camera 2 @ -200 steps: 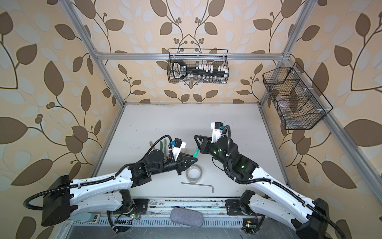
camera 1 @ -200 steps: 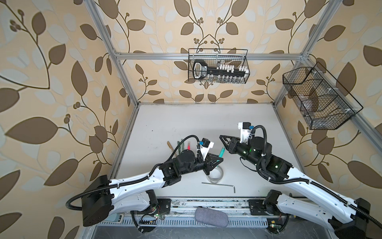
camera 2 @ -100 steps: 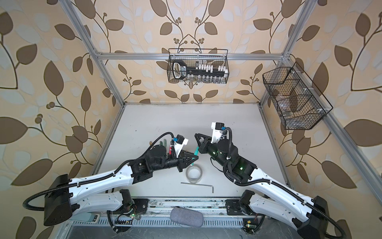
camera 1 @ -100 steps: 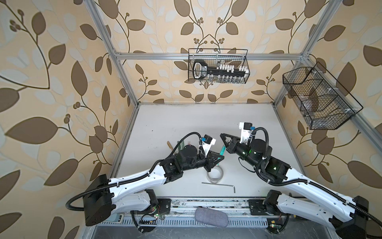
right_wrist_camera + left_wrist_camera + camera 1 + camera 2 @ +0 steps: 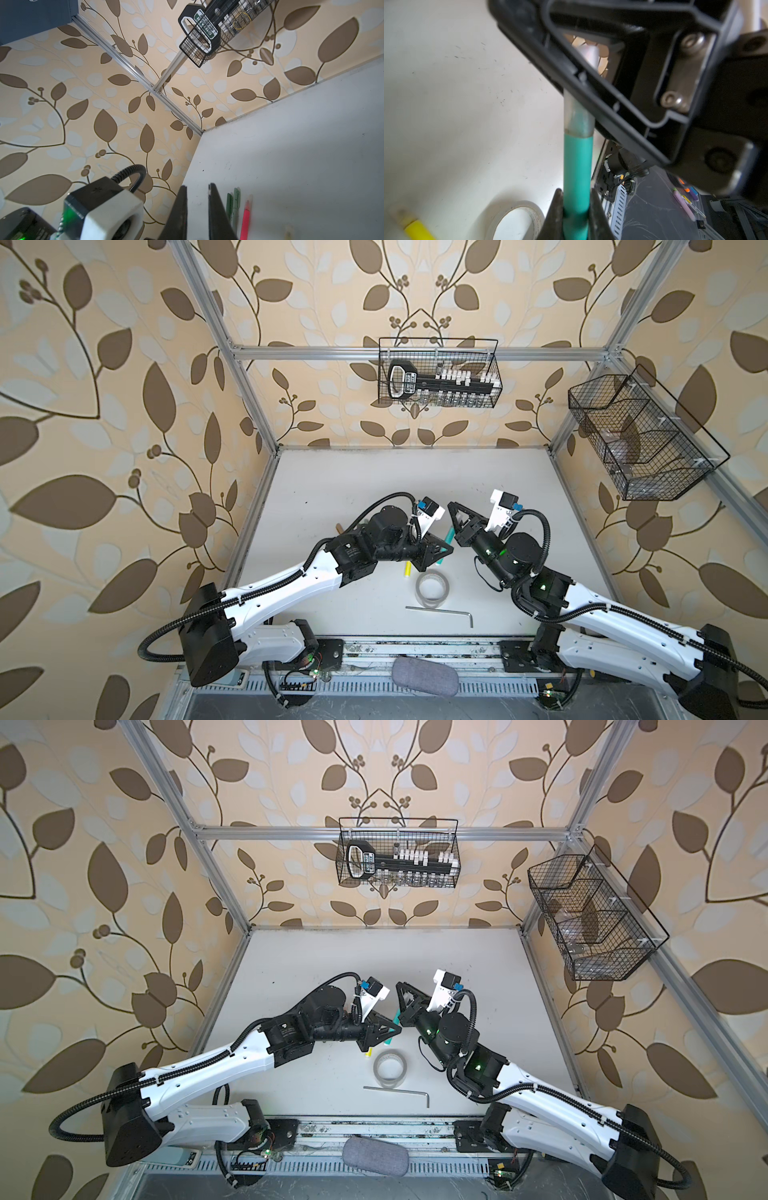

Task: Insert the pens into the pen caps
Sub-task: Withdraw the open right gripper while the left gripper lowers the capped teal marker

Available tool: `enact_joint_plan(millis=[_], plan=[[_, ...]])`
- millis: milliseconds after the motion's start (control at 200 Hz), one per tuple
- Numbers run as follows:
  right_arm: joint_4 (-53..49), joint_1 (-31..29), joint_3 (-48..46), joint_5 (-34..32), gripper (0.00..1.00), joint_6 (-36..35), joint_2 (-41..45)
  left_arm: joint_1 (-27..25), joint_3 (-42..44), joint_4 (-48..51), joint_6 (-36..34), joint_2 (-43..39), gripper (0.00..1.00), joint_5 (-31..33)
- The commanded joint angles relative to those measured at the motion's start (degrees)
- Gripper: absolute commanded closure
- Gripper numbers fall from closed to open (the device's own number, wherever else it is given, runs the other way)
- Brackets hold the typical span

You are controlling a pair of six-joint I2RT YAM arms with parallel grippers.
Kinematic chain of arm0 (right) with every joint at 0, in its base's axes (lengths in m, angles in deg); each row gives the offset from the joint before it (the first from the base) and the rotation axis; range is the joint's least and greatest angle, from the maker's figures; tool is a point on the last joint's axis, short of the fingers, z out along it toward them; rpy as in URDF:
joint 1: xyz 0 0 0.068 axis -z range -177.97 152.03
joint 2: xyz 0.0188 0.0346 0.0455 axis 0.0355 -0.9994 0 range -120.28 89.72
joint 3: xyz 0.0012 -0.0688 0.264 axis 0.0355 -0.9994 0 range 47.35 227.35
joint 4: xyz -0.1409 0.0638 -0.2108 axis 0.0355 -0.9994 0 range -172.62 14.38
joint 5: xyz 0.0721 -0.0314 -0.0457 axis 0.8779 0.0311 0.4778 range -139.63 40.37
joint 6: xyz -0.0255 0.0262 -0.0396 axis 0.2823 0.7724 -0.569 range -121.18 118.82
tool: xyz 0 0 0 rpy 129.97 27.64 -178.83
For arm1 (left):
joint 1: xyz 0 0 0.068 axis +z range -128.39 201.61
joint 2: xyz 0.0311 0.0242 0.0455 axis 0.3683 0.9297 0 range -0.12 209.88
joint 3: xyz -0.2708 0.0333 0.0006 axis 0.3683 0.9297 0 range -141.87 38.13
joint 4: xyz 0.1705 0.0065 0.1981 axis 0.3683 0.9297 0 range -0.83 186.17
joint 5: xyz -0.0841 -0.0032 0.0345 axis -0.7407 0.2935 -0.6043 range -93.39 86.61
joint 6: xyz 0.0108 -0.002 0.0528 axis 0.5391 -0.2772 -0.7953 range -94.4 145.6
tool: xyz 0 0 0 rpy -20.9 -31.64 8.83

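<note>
The cap already covers the green marker's end. My left gripper needs to move away from the right gripper and down, and let go of the green marker beside the yellow marker.
My left gripper (image 5: 576, 193) is shut on a green marker (image 5: 577, 166), one of the pens. A clear whitish pen cap (image 5: 578, 118) sits over the marker's far end. This cap runs in between the fingers of my right gripper (image 5: 197, 187), deep near their base, and they are shut on it. In both top views the two grippers (image 5: 449, 549) (image 5: 451, 506) meet above the middle of the table, with the green marker (image 5: 450, 536) between them. Nothing shows between the right fingertips in the right wrist view.
A yellow marker (image 5: 408, 570) and a roll of clear tape (image 5: 433, 589) lie just below the grippers. A silver hex key (image 5: 440, 610) lies nearer the front. A pink marker (image 5: 246, 218) and two thin green pens (image 5: 235, 203) lie together on the table. Wire baskets (image 5: 438, 373) (image 5: 640, 439) hang on the walls.
The two grippers have stayed about as close together, with the green marker still between them. The right jaws have narrowed onto the clear cap. The left grip is unchanged.
</note>
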Motion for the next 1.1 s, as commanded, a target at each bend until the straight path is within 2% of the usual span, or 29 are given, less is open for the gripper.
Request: enact_joint_plan(millis=[0, 90, 185, 315, 350, 455, 470, 485, 570, 620, 695, 770, 865, 945, 1095], plan=[[-4.6, -7.1, -4.1, 19.6, 1.0, 1.9, -1.9, 8.3, -9.5, -19.2, 1.4, -0.9, 1.0, 22.0], [-5.9, -6.8, -4.0, 18.5, 1.0, 1.4, -1.2, 10.0, -9.0, -19.1, 2.5, -2.2, 1.0, 19.8], [-11.8, -4.5, -1.3, 16.8, 0.99, 1.5, 0.2, 10.1, -7.7, -17.2, 0.9, -3.7, 1.0, 19.0], [-21.2, -0.6, 3.5, 12.3, 0.51, -0.6, 3.6, 10.0, -2.4, -14.6, 0.8, -6.8, 1.0, 15.5], [-24.5, 1.0, 5.1, 10.3, 0.41, -1.1, 4.5, 10.0, -0.3, -13.9, 1.3, -7.8, 1.0, 15.1], [-32.6, 8.0, 10.4, 6.9, 0.2, -3.5, 5.8, 10.0, 7.8, -12.6, 4.3, -11.3, 1.0, 15.0], [-33.5, 9.3, 11.1, 6.5, 0.04, -3.8, 5.6, 10.0, 9.0, -12.3, 4.8, -11.7, 1.0, 14.9], [-34.8, 10.6, 12.1, 5.9, 0.01, -3.9, 5.3, 10.0, 10.2, -12.1, 5.4, -12.1, 1.0, 14.9], [-42.4, 17.5, 17.0, -0.3, 0.0, -2.6, 2.2, 9.9, 16.4, -9.7, 8.9, -13.3, 1.0, 15.2], [-42.1, 21.0, 17.7, -0.2, 0.0, -4.1, 0.7, 9.7, 19.5, -8.0, 11.0, -13.4, 1.0, 16.2], [-36.2, 24.6, 15.0, 0.4, 0.01, -9.6, 0.5, 9.1, 22.9, -6.3, 13.7, -12.9, 1.0, 18.0], [-32.4, 27.6, 11.7, -3.4, 0.02, -12.9, 1.6, 8.0, 25.1, -6.4, 15.1, -11.9, 1.0, 19.1], [-22.7, 30.5, 4.7, -7.1, 0.03, -19.9, 4.1, 5.9, 26.1, -7.0, 15.8, -9.9, 1.0, 20.8], [-17.0, 32.4, -1.5, -9.7, 0.02, -22.6, 6.3, 4.2, 25.9, -7.2, 15.9, -7.0, 1.0, 22.5], [-11.7, 38.1, -10.5, -8.1, 0.0, -25.5, 8.0, 3.3, 24.6, -7.9, 16.5, 0.4, 1.0, 23.5]])
